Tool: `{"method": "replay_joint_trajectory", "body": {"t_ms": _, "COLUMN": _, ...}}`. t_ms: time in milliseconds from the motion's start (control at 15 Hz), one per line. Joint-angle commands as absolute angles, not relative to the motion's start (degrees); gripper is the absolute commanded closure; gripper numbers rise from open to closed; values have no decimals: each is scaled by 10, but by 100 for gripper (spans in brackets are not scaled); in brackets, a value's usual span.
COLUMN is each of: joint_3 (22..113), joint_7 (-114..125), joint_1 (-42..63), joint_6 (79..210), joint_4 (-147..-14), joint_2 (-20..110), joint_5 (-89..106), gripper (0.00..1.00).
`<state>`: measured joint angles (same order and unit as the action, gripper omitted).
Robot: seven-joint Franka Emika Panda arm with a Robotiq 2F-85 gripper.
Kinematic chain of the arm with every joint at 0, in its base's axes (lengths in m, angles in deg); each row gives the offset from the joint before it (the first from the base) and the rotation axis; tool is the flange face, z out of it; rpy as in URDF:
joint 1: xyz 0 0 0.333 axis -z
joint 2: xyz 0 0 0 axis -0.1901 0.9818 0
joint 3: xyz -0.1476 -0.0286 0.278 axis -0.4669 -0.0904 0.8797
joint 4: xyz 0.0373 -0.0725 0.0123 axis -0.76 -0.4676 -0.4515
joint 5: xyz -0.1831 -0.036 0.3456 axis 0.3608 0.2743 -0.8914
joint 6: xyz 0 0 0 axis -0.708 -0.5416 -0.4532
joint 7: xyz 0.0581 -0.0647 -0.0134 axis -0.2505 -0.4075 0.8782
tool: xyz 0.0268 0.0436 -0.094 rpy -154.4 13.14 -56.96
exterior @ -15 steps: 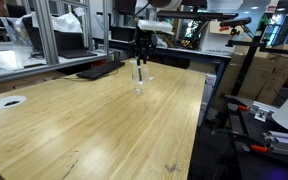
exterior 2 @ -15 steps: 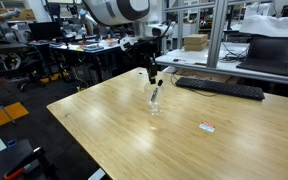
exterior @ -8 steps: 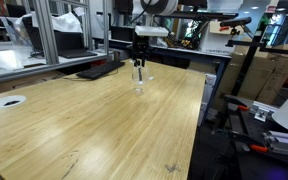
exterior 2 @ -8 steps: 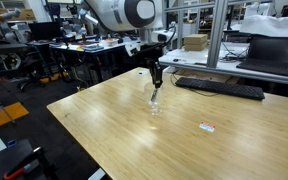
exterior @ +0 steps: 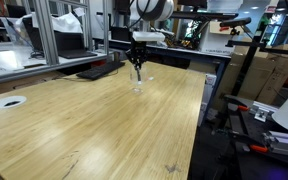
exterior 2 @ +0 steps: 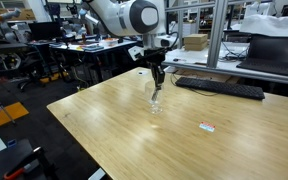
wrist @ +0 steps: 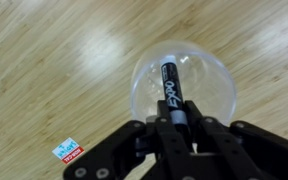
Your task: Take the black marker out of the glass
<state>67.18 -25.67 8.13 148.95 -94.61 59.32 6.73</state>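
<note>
Next, my gripper lifts the enclosed marker clear. It then lowers and releases the marker on bare tabletop beside the glass, below the gripper, to the left in the wrist view.
The clear glass (wrist: 142, 88) stands upright on the wooden table (exterior: 94, 125), seen from straight above in the wrist view. The black marker (wrist: 169, 82) with white lettering leans inside it, its upper end between my fingers. My gripper (wrist: 173, 120) hangs right over the glass, and its two black fingers close tightly against the marker's top. In both exterior views the gripper (exterior: 137, 62) (exterior 2: 157, 78) points down onto the glass (exterior: 137, 82) (exterior 2: 155, 102) near the table's far side.
A small red, white and blue card (wrist: 68, 151) (exterior 2: 207, 126) lies on the table near the glass. A black keyboard (exterior 2: 219, 88) sits at the table's back edge. A white disc (exterior: 8, 101) lies by one edge. Desks and frames surround the table.
The gripper has shifted slightly sideways and come down over the glass, so its fingers now sit at the marker's top end. The glass has not moved.
</note>
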Motion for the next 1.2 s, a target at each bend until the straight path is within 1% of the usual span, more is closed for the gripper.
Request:
{"method": "replay_joint_trajectory", "body": {"t_ms": 0, "joint_3": 667, "joint_7": -237, "joint_1": 78, "joint_6": 1483, "joint_4": -936, "joint_2": 596, "joint_5": 53, "gripper": 98}}
{"method": "replay_joint_trajectory", "body": {"t_ms": 67, "joint_3": 666, "joint_7": -239, "joint_1": 77, "joint_6": 1485, "joint_4": -941, "joint_2": 591, "joint_5": 54, "gripper": 95}}
{"method": "replay_joint_trajectory", "body": {"t_ms": 400, "joint_3": 656, "joint_7": -259, "joint_1": 59, "joint_6": 1490, "joint_4": -983, "joint_2": 529, "joint_5": 71, "gripper": 95}}
{"method": "replay_joint_trajectory", "body": {"t_ms": 667, "joint_3": 648, "joint_7": -262, "joint_1": 64, "joint_6": 1465, "joint_4": -1018, "joint_2": 441, "joint_5": 78, "gripper": 95}}
{"method": "replay_joint_trajectory", "body": {"t_ms": 800, "joint_3": 653, "joint_7": -210, "joint_1": 86, "joint_6": 1373, "joint_4": -1009, "joint_2": 402, "joint_5": 67, "gripper": 95}}
{"method": "replay_joint_trajectory", "body": {"t_ms": 867, "joint_3": 653, "joint_7": -172, "joint_1": 99, "joint_6": 1305, "joint_4": -995, "joint_2": 392, "joint_5": 61, "gripper": 95}}
{"method": "replay_joint_trajectory", "body": {"t_ms": 933, "joint_3": 641, "joint_7": -145, "joint_1": 101, "joint_6": 1257, "joint_4": -982, "joint_2": 386, "joint_5": 61, "gripper": 95}}
{"method": "replay_joint_trajectory", "body": {"t_ms": 1133, "joint_3": 636, "joint_7": -68, "joint_1": 141, "joint_6": 1149, "joint_4": -949, "joint_2": 406, "joint_5": 78, "gripper": 95}}
